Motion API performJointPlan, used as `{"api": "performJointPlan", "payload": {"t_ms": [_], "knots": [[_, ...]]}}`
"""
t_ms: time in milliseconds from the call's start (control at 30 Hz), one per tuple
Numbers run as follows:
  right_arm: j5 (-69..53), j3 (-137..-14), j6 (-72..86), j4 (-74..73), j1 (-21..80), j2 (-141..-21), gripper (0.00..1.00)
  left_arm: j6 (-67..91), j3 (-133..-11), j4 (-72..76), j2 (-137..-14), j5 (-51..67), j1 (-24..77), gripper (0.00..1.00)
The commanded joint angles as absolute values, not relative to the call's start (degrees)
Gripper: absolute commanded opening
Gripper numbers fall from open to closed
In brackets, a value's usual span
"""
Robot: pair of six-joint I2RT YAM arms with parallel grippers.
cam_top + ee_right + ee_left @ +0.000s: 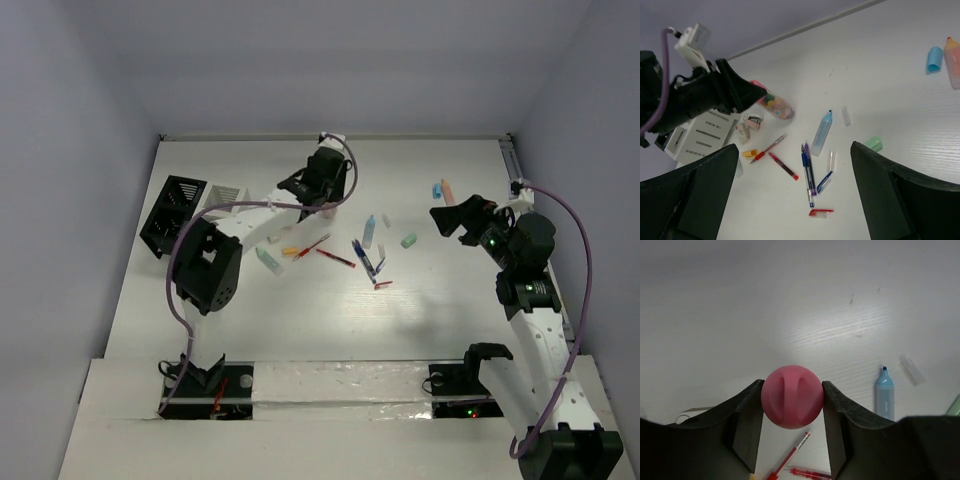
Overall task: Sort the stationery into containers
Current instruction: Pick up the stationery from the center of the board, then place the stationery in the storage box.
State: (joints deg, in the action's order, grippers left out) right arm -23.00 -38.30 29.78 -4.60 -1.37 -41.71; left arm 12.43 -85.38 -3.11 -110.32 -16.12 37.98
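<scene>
The black box is open at the top, so next my left gripper should carry the stubby piece to the left in the top view and let go of it in the box's far end.
My left gripper is shut on a stubby piece with a round pink top, and both jaws touch the cap. From the right wrist the same patterned piece shows in the left fingers, beside the white slatted container. Whether it rests on the table I cannot tell. Red pens, blue pens, a pale blue marker and a mint green bit lie loose mid-table. The black box and white box stand far left. My right gripper hovers open and empty at the right.
An orange marker and a blue cap lie at the far right. A red cap, a yellow cap and a clear cap are scattered among the pens. Small clips sit near the white box.
</scene>
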Motion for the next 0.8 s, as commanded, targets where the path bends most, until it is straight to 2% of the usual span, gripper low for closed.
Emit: {"api": "performJointPlan", "payload": {"t_ms": [0,133,267,500,767], "knots": [[-25.8,-38.7,29.1,-0.7,-0.8,-41.8,1.0,12.8,-96.7,-6.0,-99.6,-15.1,33.0,0.03],[-26.0,-38.6,29.2,-0.6,-0.8,-41.7,1.0,12.6,-101.2,-13.2,-94.6,-15.6,25.7,0.02],[-27.4,-38.2,29.8,-0.6,-0.8,-41.8,1.0,12.4,-98.9,-17.7,-88.6,-18.1,17.2,0.02],[-28.6,-38.5,30.1,-0.6,-0.3,-43.1,1.0,14.1,-88.2,-17.8,-80.4,-18.2,3.3,0.0],[-28.9,-38.3,30.8,-0.6,-0.3,-43.4,1.0,14.4,-79.2,-12.7,-78.7,-16.3,-4.4,0.0]]}}
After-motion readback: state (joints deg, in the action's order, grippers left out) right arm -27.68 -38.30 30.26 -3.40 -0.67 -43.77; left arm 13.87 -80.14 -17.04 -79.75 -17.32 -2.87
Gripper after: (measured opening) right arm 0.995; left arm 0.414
